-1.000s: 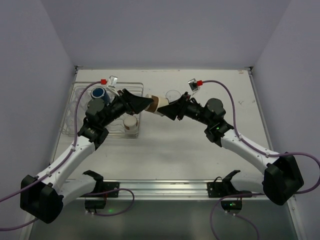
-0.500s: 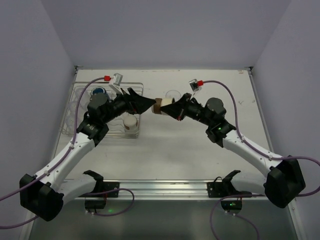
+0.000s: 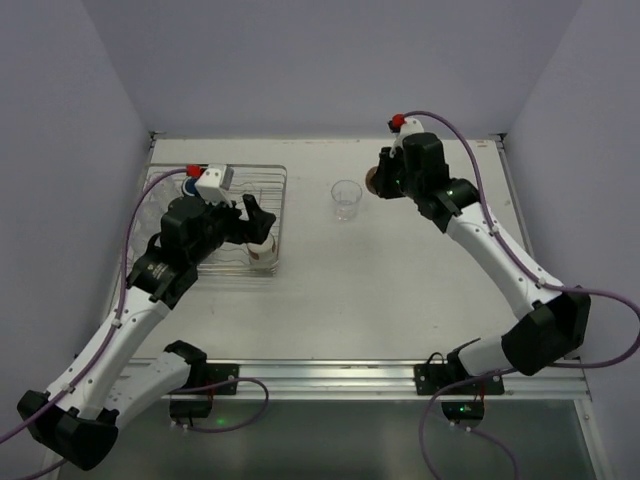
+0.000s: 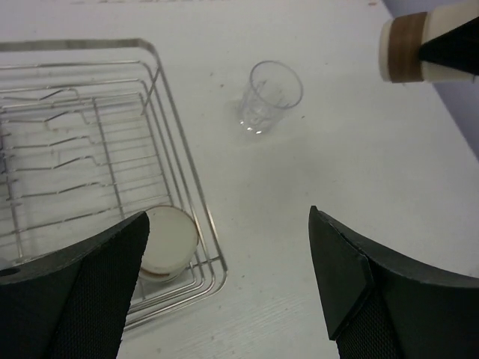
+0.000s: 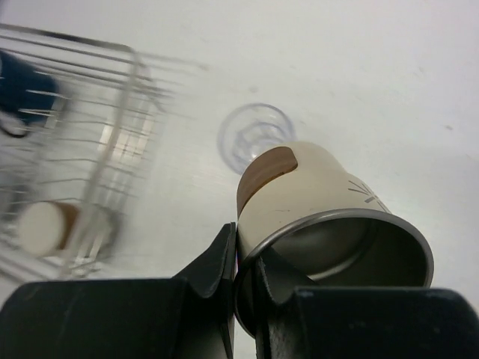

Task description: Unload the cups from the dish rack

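Note:
My right gripper will next tilt the cream cup upright, bring it down to the bare tabletop beside the clear tumbler and then release it, since the cup's base points sideways.
My right gripper (image 3: 381,184) is shut on the rim of a cream cup with a brown band (image 3: 371,181), one finger inside and one outside (image 5: 243,250). It holds the cup (image 5: 322,198) on its side in the air just right of a clear tumbler (image 3: 346,199) that stands upright on the table. My left gripper (image 3: 256,224) is open and empty above the right end of the dish rack (image 3: 215,262). Below it a cream cup (image 4: 168,239) with a brown band stands upside down in the rack's near right corner (image 4: 213,262). A dark blue mug (image 5: 26,93) sits at the rack's far left.
The white table (image 3: 400,290) ends at walls on the left, back and right. The clear tumbler (image 4: 272,94) stands between the rack and the held cup (image 4: 414,48). A metal rail runs along the near edge (image 3: 330,372).
The two grippers met at the cream cup over the table's middle. My left gripper has drawn back over the rack, open. My right gripper has carried the cup to the back right, past the tumbler.

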You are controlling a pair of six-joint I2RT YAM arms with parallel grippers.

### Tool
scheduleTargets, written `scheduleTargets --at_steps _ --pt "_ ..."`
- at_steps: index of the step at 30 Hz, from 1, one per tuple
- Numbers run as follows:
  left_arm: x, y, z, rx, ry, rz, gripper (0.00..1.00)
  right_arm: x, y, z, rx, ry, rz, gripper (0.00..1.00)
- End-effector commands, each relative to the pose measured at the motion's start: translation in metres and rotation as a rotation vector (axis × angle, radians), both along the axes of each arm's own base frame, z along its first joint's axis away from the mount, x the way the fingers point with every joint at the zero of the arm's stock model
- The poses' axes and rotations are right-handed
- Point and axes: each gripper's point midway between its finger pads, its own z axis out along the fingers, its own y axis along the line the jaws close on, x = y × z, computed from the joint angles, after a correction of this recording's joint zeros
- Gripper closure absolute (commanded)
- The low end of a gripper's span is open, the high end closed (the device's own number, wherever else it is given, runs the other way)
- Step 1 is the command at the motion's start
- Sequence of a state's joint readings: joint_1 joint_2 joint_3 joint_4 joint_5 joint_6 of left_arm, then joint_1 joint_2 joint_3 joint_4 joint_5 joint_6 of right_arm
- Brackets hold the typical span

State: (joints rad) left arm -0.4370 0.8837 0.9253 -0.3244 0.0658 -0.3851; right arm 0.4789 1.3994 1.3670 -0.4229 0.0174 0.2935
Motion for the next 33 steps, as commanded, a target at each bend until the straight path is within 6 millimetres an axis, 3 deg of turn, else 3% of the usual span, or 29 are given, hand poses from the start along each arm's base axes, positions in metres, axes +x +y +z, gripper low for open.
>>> scheduleTargets --at_steps 1,3,4,6,8,9,18,27,29,30,33 --pt "-0.005 0.033 -0.045 0.182 0.063 0.094 0.10 0.010 -0.055 -0.056 -0.232 0.189 -0.092 1.00" --pt "-0.004 0.038 -0.054 0.208 0.071 0.114 0.10 0.022 -0.064 -0.060 -0.263 0.219 -0.109 1.00" --pt "-0.003 0.039 -0.061 0.219 0.080 0.118 0.10 0.028 -0.067 -0.082 -0.308 0.279 -0.109 1.00" --pt "-0.001 0.040 -0.067 0.232 0.083 0.123 0.10 0.041 -0.070 -0.088 -0.331 0.297 -0.127 1.00" --pt "-0.001 0.040 -0.072 0.246 0.089 0.120 0.10 0.049 -0.068 -0.113 -0.354 0.354 -0.106 1.00" --pt "0.000 0.041 -0.074 0.251 0.091 0.120 0.10 0.055 -0.069 -0.114 -0.357 0.358 -0.112 1.00" --pt "0.000 0.036 -0.093 0.274 0.135 0.087 0.09 0.082 -0.069 -0.178 -0.415 0.496 -0.085 1.00" --pt "0.002 0.030 -0.112 0.299 0.198 0.051 0.05 0.091 -0.064 -0.196 -0.408 0.523 -0.062 0.91" --pt "0.003 0.026 -0.112 0.295 0.206 0.036 0.03 0.089 -0.065 -0.196 -0.409 0.527 -0.070 0.81" --pt "0.004 0.025 -0.114 0.297 0.215 0.029 0.03 0.089 -0.065 -0.194 -0.407 0.522 -0.070 0.71" --pt "0.006 0.024 -0.112 0.294 0.216 0.032 0.02 0.088 -0.063 -0.181 -0.382 0.494 -0.072 0.63"
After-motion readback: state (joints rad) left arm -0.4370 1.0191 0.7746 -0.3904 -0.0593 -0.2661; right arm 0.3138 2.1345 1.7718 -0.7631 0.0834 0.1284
